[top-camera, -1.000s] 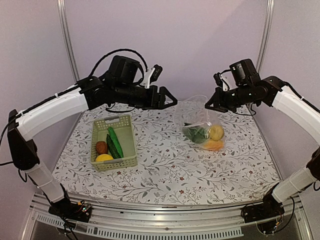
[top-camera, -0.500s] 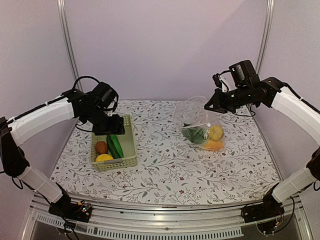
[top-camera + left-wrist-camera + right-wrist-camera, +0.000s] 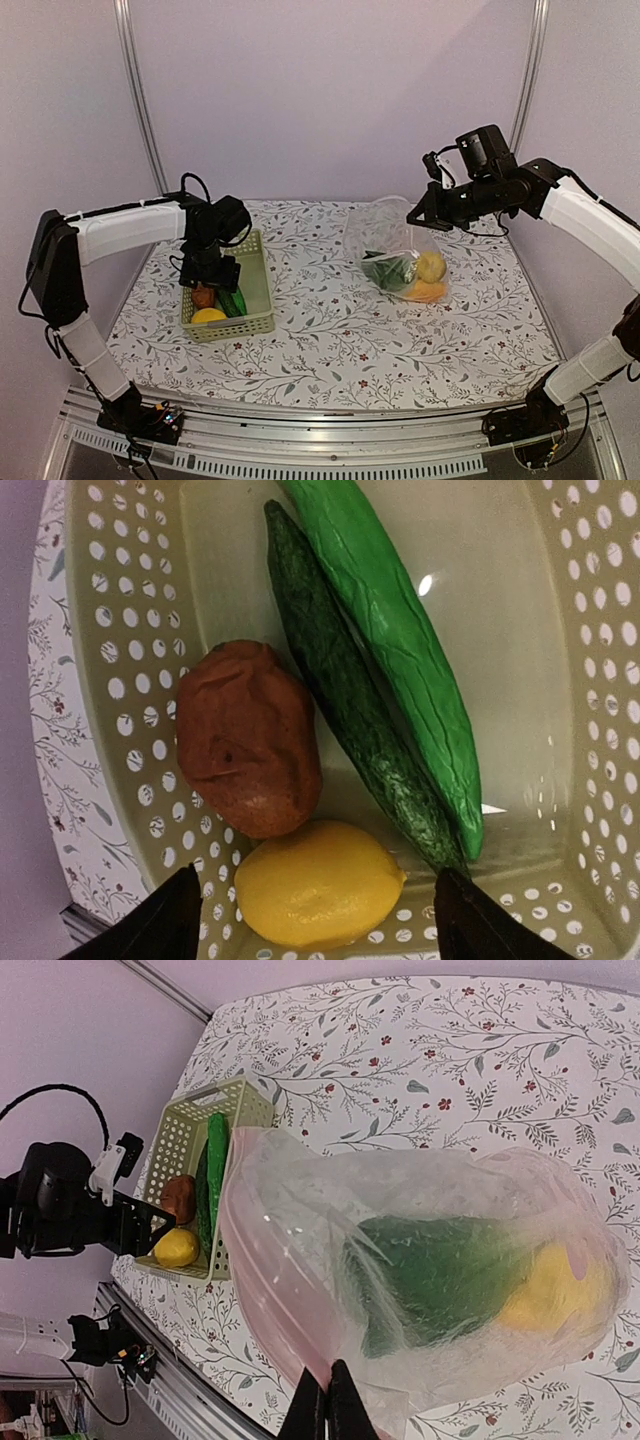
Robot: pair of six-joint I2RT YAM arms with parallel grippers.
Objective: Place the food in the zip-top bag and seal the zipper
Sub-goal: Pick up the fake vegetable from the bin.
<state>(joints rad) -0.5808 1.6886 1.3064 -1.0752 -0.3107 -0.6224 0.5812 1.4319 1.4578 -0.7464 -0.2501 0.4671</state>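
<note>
The left gripper, open, needs to go down next into the basket [image 3: 258,290] and over the reddish-brown piece [image 3: 203,297] to close around it, because the piece is still below the fingers.
The clear zip-top bag [image 3: 385,235] hangs from my right gripper [image 3: 415,217], which is shut on its mouth edge. In the right wrist view the gripper [image 3: 327,1400] pinches the pinkish zipper [image 3: 250,1290]; the bag [image 3: 420,1190] holds a dark green piece [image 3: 440,1280] and a lemon [image 3: 555,1290]. An orange piece [image 3: 428,291] lies at the bag's bottom. My left gripper [image 3: 210,275] is open low over the basket [image 3: 258,290]. In the left wrist view the gripper [image 3: 316,920] straddles a lemon [image 3: 318,883], beside a reddish-brown piece [image 3: 247,737], a dark cucumber [image 3: 350,700] and a bright green one [image 3: 400,650].
The pale green slotted basket [image 3: 120,680] stands at the left of the floral tablecloth [image 3: 320,340]. Its walls are still below my left fingers. The bag's bottom rests on the cloth at the right. Metal posts [image 3: 135,90] rise at the back corners.
My left arm has swung from high beside the bag down to the basket and now hovers over the lemon. My right gripper has kept hold of the bag, shifting slightly.
</note>
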